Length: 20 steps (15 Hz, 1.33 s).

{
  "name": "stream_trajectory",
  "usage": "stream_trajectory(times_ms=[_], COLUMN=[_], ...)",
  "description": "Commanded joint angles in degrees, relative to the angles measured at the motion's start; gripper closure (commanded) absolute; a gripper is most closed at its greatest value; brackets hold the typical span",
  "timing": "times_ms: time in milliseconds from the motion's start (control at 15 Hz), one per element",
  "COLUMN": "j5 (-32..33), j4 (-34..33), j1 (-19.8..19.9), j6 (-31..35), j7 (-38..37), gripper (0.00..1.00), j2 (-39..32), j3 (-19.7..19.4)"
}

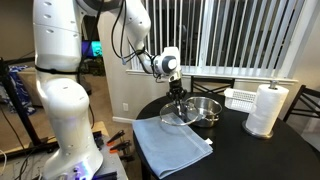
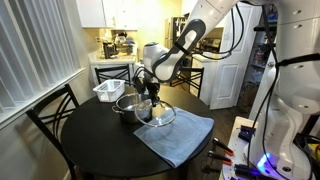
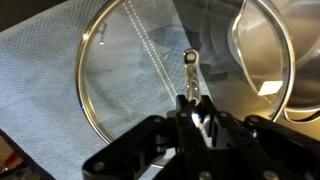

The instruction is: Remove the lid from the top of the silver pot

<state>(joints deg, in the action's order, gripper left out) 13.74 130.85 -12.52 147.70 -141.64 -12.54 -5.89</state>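
Note:
Next, my gripper moves back and down over the bare blue cloth [image 1: 165, 136] [image 3: 48, 85] and releases the knob, since the lid overlaps the pot's rim.
The glass lid [image 3: 130, 80] with its thin metal rim is off the silver pot [image 3: 270, 50] and sits low over the blue cloth [image 3: 50, 90], right beside the pot. My gripper [image 3: 195, 105] is shut on the lid's small metal knob. In both exterior views the gripper [image 1: 177, 98] [image 2: 148, 96] points straight down onto the lid [image 1: 178, 117] [image 2: 157, 116], with the open pot [image 1: 207, 108] [image 2: 128, 104] next to it. The lid does not touch the cloth.
The round black table [image 1: 250, 150] [image 2: 90, 145] carries the blue cloth [image 1: 170, 145] [image 2: 178, 137], a white plastic basket [image 1: 240, 97] [image 2: 108, 90] behind the pot and a paper towel roll [image 1: 266, 108]. A chair [image 2: 50, 115] stands at the table.

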Motion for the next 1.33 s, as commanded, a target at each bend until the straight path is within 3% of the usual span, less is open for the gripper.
stream_trajectory(times_ms=[0,400,733,933,1267], j5=[0.5,-0.1,6.0,9.2,8.4], j4=[5.8,11.0,15.6,16.4,16.4], j1=[2.5,3.2,2.3,3.9,5.5], j6=[4.3,6.3,7.3,5.6,0.8], j7=[0.3,1.5,-2.7,-4.1,-3.2], gripper=[0.96,0.96,0.96,0.96,0.96], j2=[3.2,5.5,13.6,16.0,13.3], j3=[0.6,1.2,1.7,3.9,6.8])
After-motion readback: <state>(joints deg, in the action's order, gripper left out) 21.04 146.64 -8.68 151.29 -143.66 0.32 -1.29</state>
